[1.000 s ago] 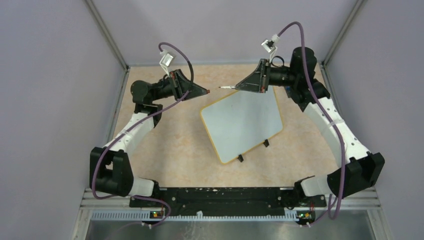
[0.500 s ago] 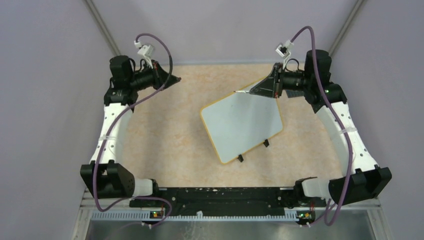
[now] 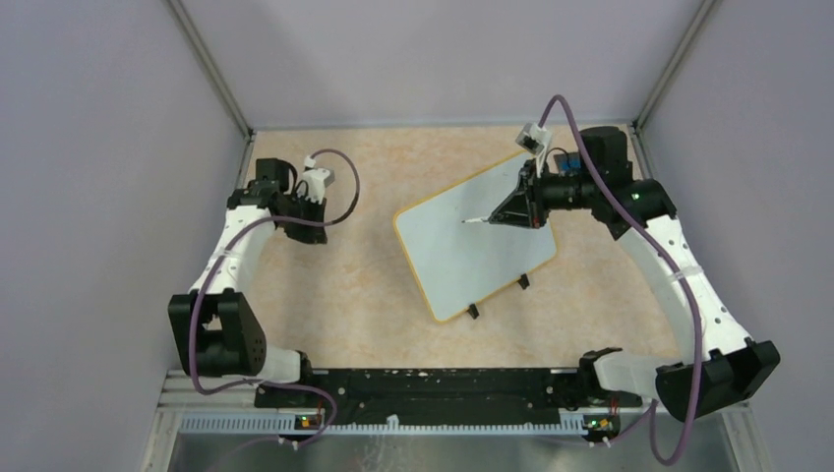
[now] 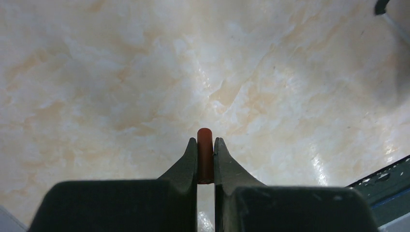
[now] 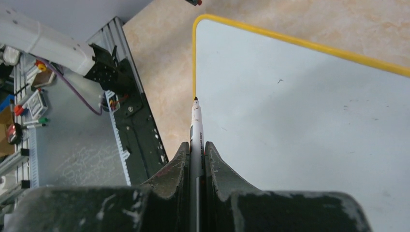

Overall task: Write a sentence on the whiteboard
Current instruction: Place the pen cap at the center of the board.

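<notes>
My left gripper holds the red cap [image 4: 205, 154] and should move down and back to release it on the bare tabletop, which lies clear below it toward the base bar.
The whiteboard [image 3: 472, 258] lies tilted on the table, white with a yellow rim and two black clip feet at its near edge. No sentence shows on it; only faint specks are visible in the right wrist view [image 5: 300, 121]. My right gripper [image 3: 504, 216] [image 5: 196, 147] is shut on a white marker [image 3: 477, 220] [image 5: 196, 121], whose dark tip points over the board's upper part. I cannot tell if the tip touches. My left gripper [image 3: 303, 228] [image 4: 205, 145] points down at the bare table left of the board, shut on a small red marker cap [image 4: 205, 154].
A small dark blue plate [image 3: 565, 160] sits at the back right behind my right arm. Grey walls close in the table on three sides. The black base rail [image 3: 433, 383] runs along the near edge and also shows in the right wrist view [image 5: 130, 111].
My right gripper has come down and nearer with the marker, from the board's far corner to over its upper part. My left arm has drawn back left and lowered, pointing down.
</notes>
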`<state>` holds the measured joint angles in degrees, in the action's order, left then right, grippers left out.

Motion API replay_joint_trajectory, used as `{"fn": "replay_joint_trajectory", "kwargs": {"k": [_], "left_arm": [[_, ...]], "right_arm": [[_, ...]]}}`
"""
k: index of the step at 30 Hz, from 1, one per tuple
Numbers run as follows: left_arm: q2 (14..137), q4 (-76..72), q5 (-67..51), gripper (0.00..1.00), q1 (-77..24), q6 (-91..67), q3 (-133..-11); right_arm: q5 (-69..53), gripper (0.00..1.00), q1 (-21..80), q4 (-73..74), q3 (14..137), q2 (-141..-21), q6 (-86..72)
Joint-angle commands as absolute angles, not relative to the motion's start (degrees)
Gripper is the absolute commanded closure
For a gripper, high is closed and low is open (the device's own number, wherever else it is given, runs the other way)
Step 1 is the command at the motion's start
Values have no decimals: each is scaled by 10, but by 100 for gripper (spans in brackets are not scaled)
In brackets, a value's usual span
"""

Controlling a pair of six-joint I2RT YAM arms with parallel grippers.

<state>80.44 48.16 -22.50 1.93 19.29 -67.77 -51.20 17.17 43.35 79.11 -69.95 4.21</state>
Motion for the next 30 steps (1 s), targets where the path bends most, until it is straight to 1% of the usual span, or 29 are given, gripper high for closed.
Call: {"fn": "replay_joint_trajectory", "kwargs": {"k": [1,5,8,9,20,22,24,28,30], "left_arm": [[836,498,-164,91,14,235,-661],[855,474,-142,91,10,243,-632],[871,445,-103,91,3,240,-612],[877,437,-97,91,-14,238,-606],[935,381,-61,91,-45,212,-574],[938,378,-54,88,-49,212,-573],[945,378,-52,84,-51,212,-574],[948,382,-55,68,-52,214,-577],[945,389,-66,62,-52,214,-583]], "right_arm": [[-481,100,199,458,780,-679,92],[-484,100,200,469,781,-670,96],[-489,100,201,478,786,-664,101],[-490,100,201,478,787,-662,102],[-486,100,201,504,786,-630,123],[-486,100,201,507,785,-625,124],[-485,100,201,511,785,-622,127],[-484,100,200,515,789,-623,130],[-483,100,200,515,790,-624,131]]}}
